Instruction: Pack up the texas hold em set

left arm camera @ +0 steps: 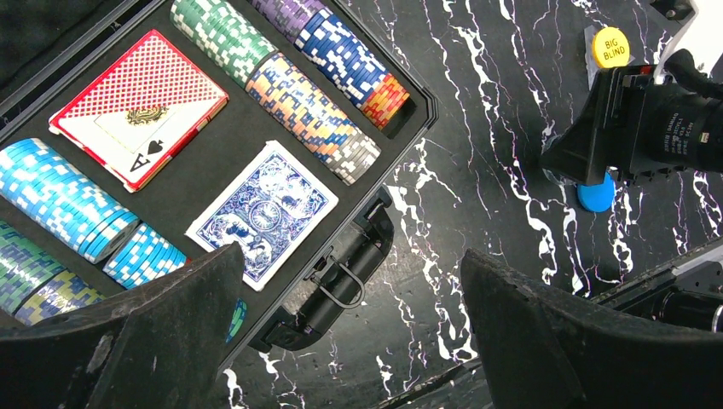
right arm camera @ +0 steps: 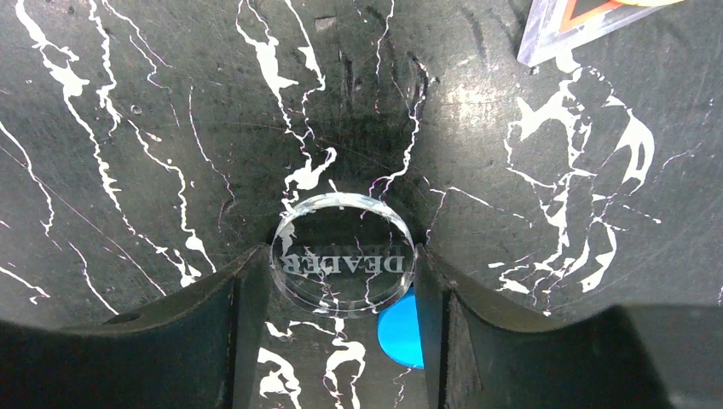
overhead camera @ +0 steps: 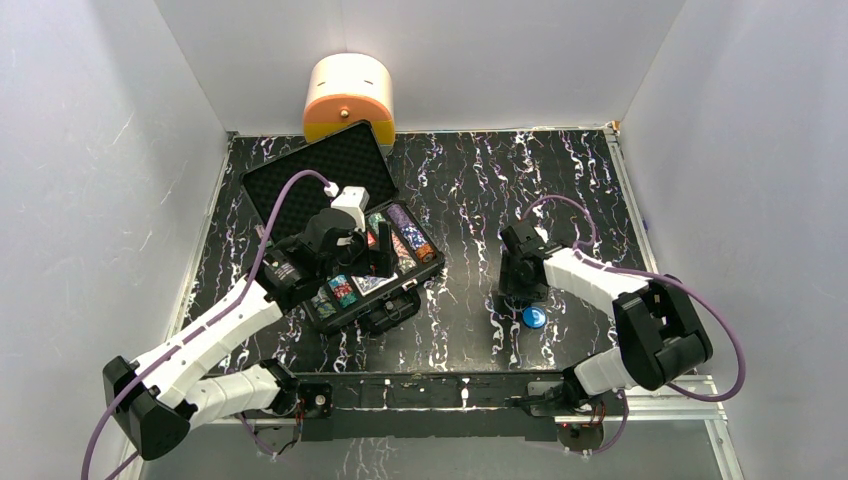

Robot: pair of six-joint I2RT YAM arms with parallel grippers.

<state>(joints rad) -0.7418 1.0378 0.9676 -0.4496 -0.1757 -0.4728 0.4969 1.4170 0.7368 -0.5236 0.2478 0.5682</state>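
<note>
The red deck (overhead camera: 371, 238) is to the left of my right gripper in the top view. I will lift my right gripper, move it over the red deck and let go of the disc on the deck's flat top.
The black case (overhead camera: 340, 322) lies open at left, its foam lid (overhead camera: 315, 172) leaning back. In it are rows of chips (left arm camera: 315, 111), a red deck (left arm camera: 141, 106) and a blue deck (left arm camera: 264, 209). My left gripper (left arm camera: 351, 256) hovers open over the case's front edge, holding nothing. On the table to the right, my right gripper (right arm camera: 341, 256) points down with a finger against each side of a clear DEALER disc (right arm camera: 343, 260). A blue disc (right arm camera: 399, 328) lies just beside the right finger. A yellow BIG BLIND disc (left arm camera: 610, 44) lies behind that gripper.
A cream-and-orange rounded container (overhead camera: 349, 98) stands at the back wall, just behind the lid. White walls close in the black marbled table (overhead camera: 600, 200) on three sides. A metal rail (overhead camera: 430, 385) runs along the near edge.
</note>
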